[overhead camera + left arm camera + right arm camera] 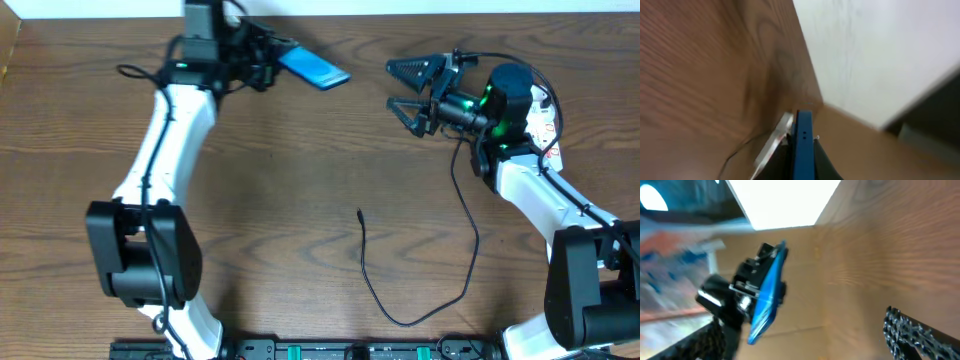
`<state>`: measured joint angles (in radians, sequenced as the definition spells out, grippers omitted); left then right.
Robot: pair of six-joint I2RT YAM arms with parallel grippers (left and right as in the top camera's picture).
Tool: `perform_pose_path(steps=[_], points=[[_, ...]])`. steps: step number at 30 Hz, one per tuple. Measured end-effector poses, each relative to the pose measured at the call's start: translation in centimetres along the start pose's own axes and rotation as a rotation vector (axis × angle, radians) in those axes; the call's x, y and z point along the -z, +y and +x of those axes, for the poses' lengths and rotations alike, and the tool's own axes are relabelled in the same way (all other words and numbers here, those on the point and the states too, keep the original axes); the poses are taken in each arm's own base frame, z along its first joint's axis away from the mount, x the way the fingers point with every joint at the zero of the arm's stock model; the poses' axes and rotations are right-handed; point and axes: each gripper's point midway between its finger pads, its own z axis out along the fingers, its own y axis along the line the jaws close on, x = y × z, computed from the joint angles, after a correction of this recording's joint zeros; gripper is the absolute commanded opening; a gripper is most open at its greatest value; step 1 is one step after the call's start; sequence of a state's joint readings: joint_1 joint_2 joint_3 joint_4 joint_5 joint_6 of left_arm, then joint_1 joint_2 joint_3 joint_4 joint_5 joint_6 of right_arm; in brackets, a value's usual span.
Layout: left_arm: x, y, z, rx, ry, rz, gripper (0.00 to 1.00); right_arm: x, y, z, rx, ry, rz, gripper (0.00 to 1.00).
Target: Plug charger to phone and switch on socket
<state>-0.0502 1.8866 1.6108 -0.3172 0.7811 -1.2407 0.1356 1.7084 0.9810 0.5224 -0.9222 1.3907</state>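
Next, the right gripper moves back, then lowers its open fingers, turned downward, over the charger's connector end (pixel 361 216).
My left gripper (pixel 272 55) is shut on the phone (pixel 315 68), a slim blue slab held off the table at the far edge. In the left wrist view the phone's blue edge (pixel 803 145) stands between the jaws (pixel 803 162). My right gripper (pixel 396 85) is open and empty, pointing left towards the phone, a gap apart. The right wrist view shows the phone (pixel 767 292) ahead of the open jaws (pixel 805 345). The charger's black cable (pixel 400 320) loops on the table, its connector tip (pixel 360 212) lying free at centre. The socket (pixel 546 122) is mostly hidden behind the right arm.
The wooden table (pixel 300 200) carries only the cable in its middle. A white wall (pixel 880 50) rises just behind the table's far edge, close to the phone. The arm bases stand at the front left and front right.
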Motion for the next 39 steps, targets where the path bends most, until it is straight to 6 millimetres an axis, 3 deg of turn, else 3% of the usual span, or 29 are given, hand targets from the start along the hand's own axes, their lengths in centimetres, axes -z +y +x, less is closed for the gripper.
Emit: perform_pose_path(steps=[7, 14, 19, 30, 39], points=[[2.9, 0.9, 1.5, -0.146, 0.215, 0.057, 0.08, 0.2, -3.2, 0.2, 0.144, 0.002, 0.119, 0.99], [3.4, 1.0, 2.5, -0.259, 0.276, 0.092, 0.07, 2.0, -10.3, 1.0, 0.108, -0.008, 0.497, 0.99], [3.4, 1.0, 2.6, -0.295, 0.275, 0.098, 0.07, 2.8, -11.3, 1.7, 0.252, 0.014, 0.734, 0.99], [3.4, 1.0, 2.5, -0.317, 0.274, 0.1, 0.08, 0.6, -13.9, 10.9, 0.509, 0.242, 0.979, 0.99], [3.4, 1.4, 2.7, -0.334, 0.281, 0.092, 0.07, 1.1, -16.3, 15.5, 0.57, 0.347, 1.062, 0.99]])
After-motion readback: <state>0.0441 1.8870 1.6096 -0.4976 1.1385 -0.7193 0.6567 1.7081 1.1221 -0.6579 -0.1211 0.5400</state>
